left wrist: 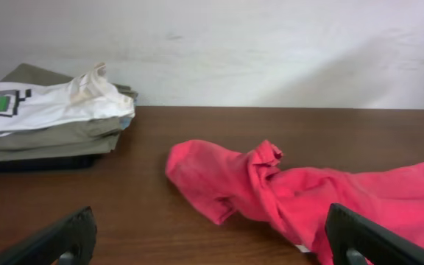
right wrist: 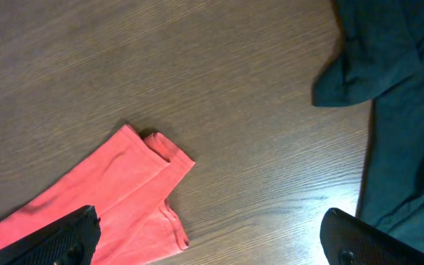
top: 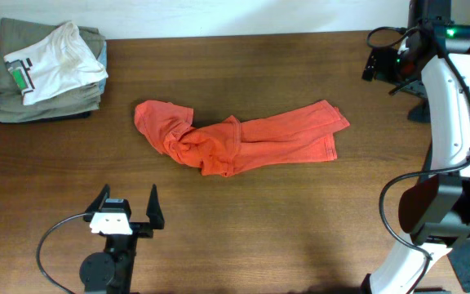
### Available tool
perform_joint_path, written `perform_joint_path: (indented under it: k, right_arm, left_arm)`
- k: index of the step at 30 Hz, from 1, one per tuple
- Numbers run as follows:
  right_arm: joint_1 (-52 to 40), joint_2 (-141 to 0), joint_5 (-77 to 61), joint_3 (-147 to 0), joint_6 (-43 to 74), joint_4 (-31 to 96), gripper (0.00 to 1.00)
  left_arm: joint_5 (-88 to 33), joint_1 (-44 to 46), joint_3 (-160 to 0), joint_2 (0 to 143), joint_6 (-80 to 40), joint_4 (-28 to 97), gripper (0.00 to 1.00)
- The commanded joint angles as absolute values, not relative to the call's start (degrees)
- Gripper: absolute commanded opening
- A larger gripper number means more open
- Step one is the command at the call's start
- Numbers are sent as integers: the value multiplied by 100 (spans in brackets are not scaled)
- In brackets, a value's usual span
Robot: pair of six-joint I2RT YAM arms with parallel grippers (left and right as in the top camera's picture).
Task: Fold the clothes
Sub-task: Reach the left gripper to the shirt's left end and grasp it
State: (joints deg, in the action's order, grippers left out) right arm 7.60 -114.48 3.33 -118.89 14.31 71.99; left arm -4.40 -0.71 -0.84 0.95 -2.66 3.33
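The shirt's end lies crumpled beyond my left gripper's open fingers. My left gripper needs to lift outward next, tilt down and lower onto the fold in the shirt's bunched end.
The red-orange T-shirt lies crumpled in a long bunched strip across the middle of the wooden table; no lettering shows. My left gripper is open and empty at the front edge, just short of the shirt's left bunched end. Its fingers frame the left wrist view. My right gripper is open and empty, held high over the back right. Its fingers hover above the shirt's right hem end, well apart from it.
A folded stack stands at the back left: a white tee with a green-and-black mark on olive pieces, also in the left wrist view. A dark garment hangs past the table's right edge. A wall lies behind.
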Motion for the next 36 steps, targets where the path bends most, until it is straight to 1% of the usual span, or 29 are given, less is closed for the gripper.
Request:
perform_joint_path:
  k: [1, 3, 5, 7, 10, 12, 14, 18, 19, 21, 23, 24, 25, 26, 31, 33, 36]
  right_arm:
    - [755, -11476, 193, -11841, 1396, 7203, 99]
    - [757, -11476, 193, -11841, 1398, 7203, 99]
    - [757, -11476, 193, -11841, 1396, 7203, 99]
    - [757, -11476, 193, -11841, 1396, 7203, 99]
    - [757, -11476, 193, -11841, 1396, 7203, 99]
    - [757, -11476, 193, -11841, 1396, 7203, 99]
    - [757, -11476, 193, -11841, 1396, 7203, 99]
    - [757, -11476, 193, -11841, 1396, 7203, 99]
    - [757, -11476, 193, -11841, 1396, 7203, 99]
    - [757, -11476, 193, -11841, 1396, 7203, 99]
    - [757, -11476, 193, -11841, 1396, 7203, 99]
    - [757, -11476, 193, -11841, 1396, 7203, 99]
    - [757, -11476, 193, -11841, 1396, 7203, 99]
    - [757, -11476, 193, -11841, 1398, 7203, 99]
    - [757, -11476, 193, -11841, 1396, 7203, 99]
    - [757, -11476, 193, -11841, 1396, 7203, 99]
    - [757, -11476, 193, -11841, 1396, 7203, 99]
  left_arm:
    - [-1900, -54, -54, 62, -432, -84, 99]
    - [-2613, -54, -54, 62, -451, -650, 99]
    - [-2751, -51, -93, 67, -738, -1164, 99]
    - [-2773, -51, -268, 95, -945, -1319, 99]
    - [-2862, -51, -803, 425, -937, -1188, 99]
    - [-2873, -54, -1297, 878, -834, -899, 99]
    - [-2873, -54, -2119, 1693, -611, -134, 99]
    - [-3037, -51, -4348, 3865, -119, 2088, 99]
    - [-3089, -51, -4676, 4206, -126, 2307, 99]
    - [-3664, -51, -5557, 5190, -126, 2943, 99]
    - [-4104, -51, -6132, 5999, -21, 3076, 99]
    - [-4056, -34, -6294, 6237, 67, 3135, 99]
    - [-3898, -1, -6414, 6420, 91, 3194, 99]
    - [-3424, 117, -6628, 6716, 86, 3382, 99]
    - [-663, 1131, -7402, 7946, 89, 4622, 99]
    - [-252, 1367, -7413, 8296, 91, 4681, 99]
    - [-49, 1527, -7415, 8877, 95, 4506, 99]
